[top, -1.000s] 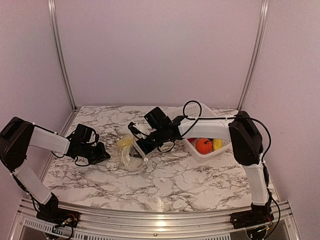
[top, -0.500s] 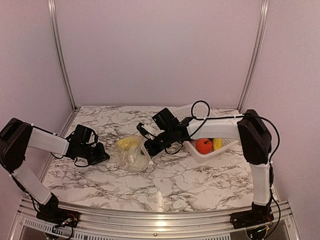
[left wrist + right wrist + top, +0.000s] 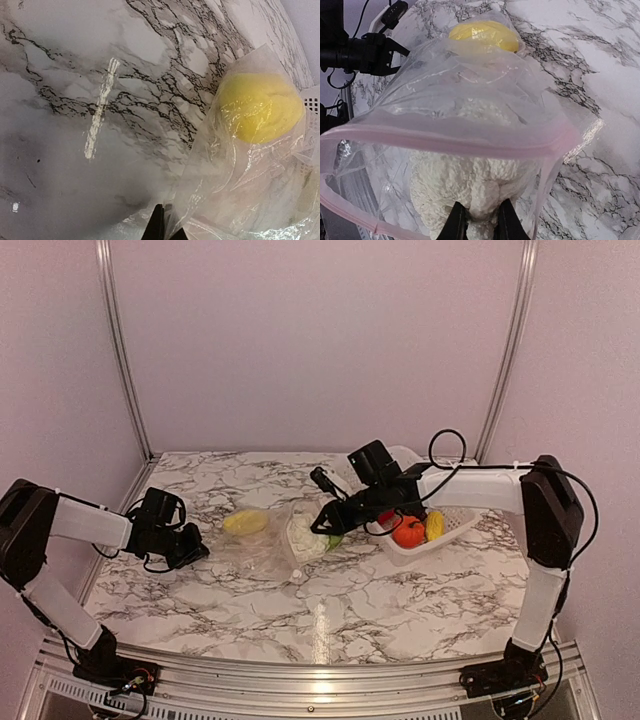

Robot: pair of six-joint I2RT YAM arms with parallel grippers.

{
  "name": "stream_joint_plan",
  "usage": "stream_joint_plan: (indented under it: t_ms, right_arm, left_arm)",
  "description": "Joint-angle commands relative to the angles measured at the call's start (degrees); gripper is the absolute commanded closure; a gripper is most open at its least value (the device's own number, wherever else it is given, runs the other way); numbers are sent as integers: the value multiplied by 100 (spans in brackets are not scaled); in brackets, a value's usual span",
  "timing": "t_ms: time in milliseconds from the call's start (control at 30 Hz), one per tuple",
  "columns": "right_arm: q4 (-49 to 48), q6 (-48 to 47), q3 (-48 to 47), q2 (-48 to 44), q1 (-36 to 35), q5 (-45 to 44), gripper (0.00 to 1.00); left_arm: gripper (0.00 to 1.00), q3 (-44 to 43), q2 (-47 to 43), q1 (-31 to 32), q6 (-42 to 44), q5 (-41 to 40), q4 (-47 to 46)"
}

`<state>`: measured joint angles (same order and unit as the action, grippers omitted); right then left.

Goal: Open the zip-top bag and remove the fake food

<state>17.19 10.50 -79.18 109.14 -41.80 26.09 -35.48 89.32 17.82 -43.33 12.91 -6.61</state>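
The robot's right gripper will next draw up from the bag's opening, move outward over the basket's far end and release the cream-white food (image 3: 304, 537), as the basket holds other pieces.
The clear zip-top bag (image 3: 262, 548) lies mid-table, stretched between both arms. My left gripper (image 3: 197, 551) is shut on its thin plastic at the left end; the left wrist view shows my left gripper (image 3: 165, 231) pinching the bag (image 3: 235, 190). My right gripper (image 3: 326, 526) is shut on a cream-white bumpy fake food (image 3: 304, 537). In the right wrist view my right gripper (image 3: 480, 222) holds that piece (image 3: 465, 185) in the bag's open mouth, under the pink zip strip (image 3: 470, 139). A yellow fake food (image 3: 245, 522) (image 3: 482, 35) (image 3: 260, 107) lies deeper inside.
A white lattice basket (image 3: 400, 548) stands at the right, just behind my right forearm, holding an orange piece (image 3: 407, 531), a yellow piece (image 3: 434, 526) and a bit of red. Walls close the table at the left, back and right.
My right gripper closed on the cream-white piece and drew back to the right with it. The bag stretched out and its mouth followed; the left gripper kept its hold.
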Motion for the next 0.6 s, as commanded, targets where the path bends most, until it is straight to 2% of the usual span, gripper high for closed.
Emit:
stream_joint_plan:
  t_ms: [0,300,567]
  right_arm:
    - [-175,134,123,-607,206,283,92]
    - [-391,534,634,-1584,1237,438,92]
    - [-355,546,476,-1329,2428,-82,92]
  left_arm:
    - [100,82,-101,-84,8,-225,391]
    - [100,-86,13,-95,69,-165,517]
    - [100,-82,74,-100,62,-39,407]
